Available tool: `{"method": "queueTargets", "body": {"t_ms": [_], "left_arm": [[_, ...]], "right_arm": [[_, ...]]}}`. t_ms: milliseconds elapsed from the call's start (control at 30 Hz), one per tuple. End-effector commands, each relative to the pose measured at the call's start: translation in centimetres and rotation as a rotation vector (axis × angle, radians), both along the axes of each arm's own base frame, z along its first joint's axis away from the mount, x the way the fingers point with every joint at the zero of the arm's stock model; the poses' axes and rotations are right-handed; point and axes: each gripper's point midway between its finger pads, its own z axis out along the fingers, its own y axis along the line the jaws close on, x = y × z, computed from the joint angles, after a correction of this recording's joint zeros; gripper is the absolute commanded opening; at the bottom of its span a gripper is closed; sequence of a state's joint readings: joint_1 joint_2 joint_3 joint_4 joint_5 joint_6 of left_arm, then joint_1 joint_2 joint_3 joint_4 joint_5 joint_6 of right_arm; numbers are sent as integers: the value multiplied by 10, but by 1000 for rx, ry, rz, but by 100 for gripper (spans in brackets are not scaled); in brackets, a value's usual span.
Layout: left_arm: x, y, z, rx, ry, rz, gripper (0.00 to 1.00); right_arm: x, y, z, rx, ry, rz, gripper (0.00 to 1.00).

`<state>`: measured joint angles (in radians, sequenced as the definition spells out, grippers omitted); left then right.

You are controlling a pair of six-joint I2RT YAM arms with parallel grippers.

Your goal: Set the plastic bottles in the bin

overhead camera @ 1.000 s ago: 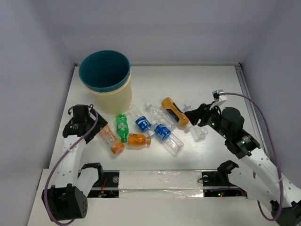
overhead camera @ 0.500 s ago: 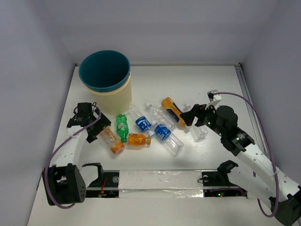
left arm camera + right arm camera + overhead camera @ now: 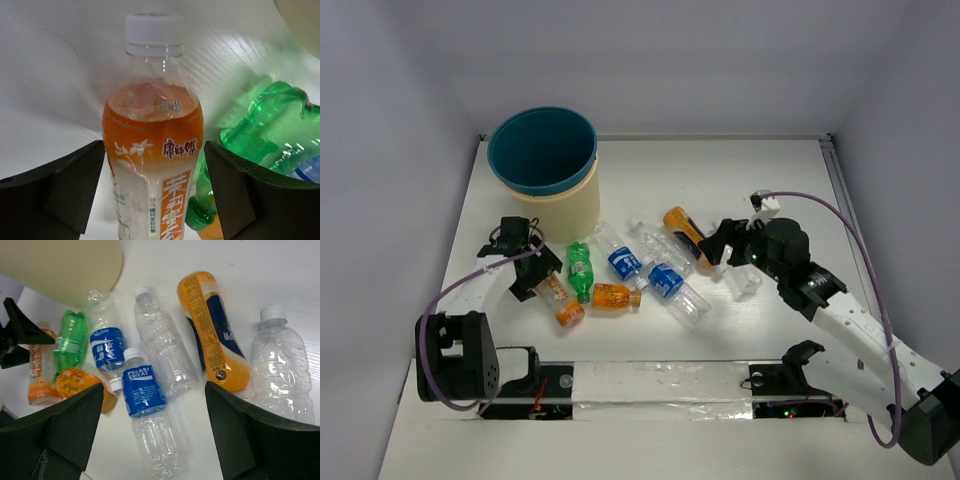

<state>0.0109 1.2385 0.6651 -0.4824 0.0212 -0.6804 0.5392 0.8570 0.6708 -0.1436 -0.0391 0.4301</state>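
I should move my right gripper across and down, to the right in the wrist view, to the plain clear bottle below. It needs to go around the bottle's shoulder (image 3: 279,344), with care on the left side, where the orange bottle lies close against it.
Several plastic bottles lie in a loose row in front of the bin (image 3: 565,212), which has a teal inside and a cream wall. My left gripper (image 3: 527,268) (image 3: 154,192) is open around the labelled body of an orange tea bottle (image 3: 557,296) (image 3: 152,145), which lies flat on the table, a finger on each side. The green bottle (image 3: 580,270) (image 3: 272,127) lies right beside it. My right gripper (image 3: 722,246) (image 3: 155,440) hangs open above a blue-labelled bottle (image 3: 145,390), a clear bottle (image 3: 165,347) and an orange-and-navy bottle (image 3: 688,236) (image 3: 212,330), holding nothing.
A short orange bottle (image 3: 613,296), a second blue-labelled bottle (image 3: 621,259) and a plain clear bottle (image 3: 745,280) (image 3: 282,365) lie among the others. Grey walls close in the table on three sides. The bin wall (image 3: 305,25) stands close behind my left gripper.
My left gripper has swung right to the orange tea bottle and closed in on it. My right gripper has moved left over the bottles and opened wider.
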Motion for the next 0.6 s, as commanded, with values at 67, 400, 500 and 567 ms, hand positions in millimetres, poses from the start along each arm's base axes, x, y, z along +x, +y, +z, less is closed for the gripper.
{"method": "queueTargets", "body": {"t_ms": [67, 400, 500, 567], "left_arm": [[5, 3, -9, 49, -7, 21, 73], [5, -9, -7, 27, -20, -30, 43], [7, -22, 11, 21, -85, -74, 43], [6, -27, 26, 21, -133, -95, 41]], "right_arm": [[15, 0, 11, 2, -35, -53, 88], [54, -21, -36, -109, 111, -192, 90], [69, -41, -54, -173, 172, -238, 90], [78, -54, -62, -220, 211, -263, 90]]}}
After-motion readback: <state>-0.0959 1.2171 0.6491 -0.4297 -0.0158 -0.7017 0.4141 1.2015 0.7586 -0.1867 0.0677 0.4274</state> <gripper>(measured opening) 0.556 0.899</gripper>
